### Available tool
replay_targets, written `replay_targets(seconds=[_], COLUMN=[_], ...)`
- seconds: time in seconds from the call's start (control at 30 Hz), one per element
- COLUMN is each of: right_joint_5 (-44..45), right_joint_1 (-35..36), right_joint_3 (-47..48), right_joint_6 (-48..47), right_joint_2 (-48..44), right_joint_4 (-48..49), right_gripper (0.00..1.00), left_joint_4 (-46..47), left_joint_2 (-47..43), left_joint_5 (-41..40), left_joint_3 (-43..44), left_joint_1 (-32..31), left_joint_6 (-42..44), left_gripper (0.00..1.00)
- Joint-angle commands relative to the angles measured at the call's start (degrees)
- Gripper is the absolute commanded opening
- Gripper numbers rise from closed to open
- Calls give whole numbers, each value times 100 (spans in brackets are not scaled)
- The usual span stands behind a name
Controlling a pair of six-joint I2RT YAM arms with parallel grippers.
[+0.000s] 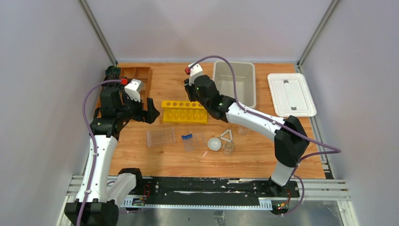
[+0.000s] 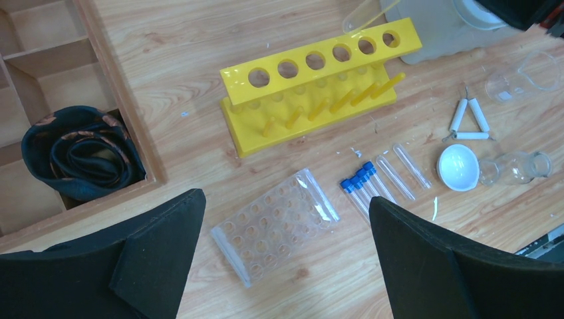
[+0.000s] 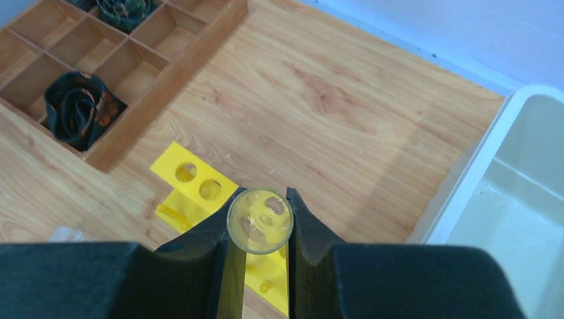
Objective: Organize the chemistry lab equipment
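The robot needs to move its right gripper down to set the clear glass tube into the hole near the yellow rack's middle, which is empty, and let go of the tube there.
My right gripper is shut on a clear glass tube, seen end-on and held above the right end of the yellow tube rack. My left gripper is open and empty above the clear plastic rack, which lies flat. Blue-capped tubes and uncapped clear tubes lie to its right. Beyond them are the white bowl, the white triangle and small glass beakers.
The brown wooden compartment tray stands at the back left with dark rolled cloth in it. A grey bin stands at the back centre, its white lid to the right.
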Motion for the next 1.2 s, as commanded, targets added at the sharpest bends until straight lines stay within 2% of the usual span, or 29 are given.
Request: replay_targets(seconds=[0.0,1.17], right_joint_5=[-70,-168], right_joint_1=[-38,-107], right_joint_3=[-195,54], right_joint_6=[162,237], right_joint_2=[-2,1010], right_joint_4=[44,-269], right_gripper=[0,0], left_joint_4=[69,27], left_joint_2=[-68,-51], left_joint_5=[-15,-98], left_joint_3=[125,263], left_joint_1=[24,24], left_joint_6=[21,138], left_gripper=[100,100])
